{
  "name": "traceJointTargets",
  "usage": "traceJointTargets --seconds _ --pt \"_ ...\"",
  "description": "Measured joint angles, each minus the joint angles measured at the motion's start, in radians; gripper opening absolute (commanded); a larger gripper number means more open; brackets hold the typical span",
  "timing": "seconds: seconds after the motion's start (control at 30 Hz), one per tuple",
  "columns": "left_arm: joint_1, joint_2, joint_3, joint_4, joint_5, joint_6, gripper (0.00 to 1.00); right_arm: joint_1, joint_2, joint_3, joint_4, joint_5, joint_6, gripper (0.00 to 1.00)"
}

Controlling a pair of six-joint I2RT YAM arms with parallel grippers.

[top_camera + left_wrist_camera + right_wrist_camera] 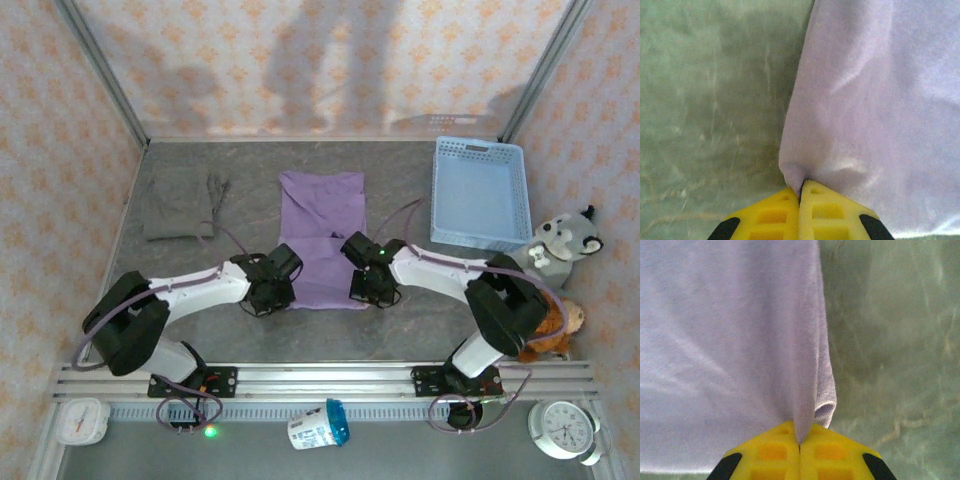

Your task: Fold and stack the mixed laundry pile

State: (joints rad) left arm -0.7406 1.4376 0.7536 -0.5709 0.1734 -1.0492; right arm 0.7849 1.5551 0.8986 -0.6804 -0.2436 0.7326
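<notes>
The shirt's far end lies flat outward. I need to lift the pinched fold in my right gripper next, carry it outward over the shirt and let go of it there.
The lavender-purple T-shirt (322, 225) lies folded lengthwise in the middle of the grey table. My left gripper (272, 296) is at its near left corner, and its yellow fingers (771, 215) are shut on the shirt's edge (795, 175). My right gripper (374, 290) is at the near right corner, with its fingers (830, 452) shut on a pinched fold of the shirt (805, 425). The olive-grey garment (180, 205) lies wrinkled at the far left of the table, away from both grippers.
A light blue lattice basket (478, 192) stands at the back right. A grey plush wolf (565, 242) and a brown plush toy (550, 330) sit along the right wall. Clocks (566, 428) and a cup (320, 424) lie in front of the rail.
</notes>
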Motion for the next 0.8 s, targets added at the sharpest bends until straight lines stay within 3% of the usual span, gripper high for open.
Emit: traceJointTargets --seconds 0.2,0.33,0.57,0.8 --pt "-0.106 -0.145 -0.049 -0.047 -0.004 -0.074 0.0 0.104 -0.127 -0.065 -0.035 -0.016 0.076 0.0" --pt "-0.143 -0.207 -0.049 -0.082 -0.024 -0.131 0.0 0.118 -0.208 -0.081 -0.071 -0.014 0.13 0.0" --pt "-0.135 -0.282 0.081 -0.189 -0.156 -0.187 0.0 0.095 -0.295 -0.009 -0.113 0.032 0.182 0.0" --pt "-0.015 -0.278 0.208 -0.196 -0.209 -0.173 0.0 -0.021 -0.295 0.105 -0.106 0.066 0.192 0.0"
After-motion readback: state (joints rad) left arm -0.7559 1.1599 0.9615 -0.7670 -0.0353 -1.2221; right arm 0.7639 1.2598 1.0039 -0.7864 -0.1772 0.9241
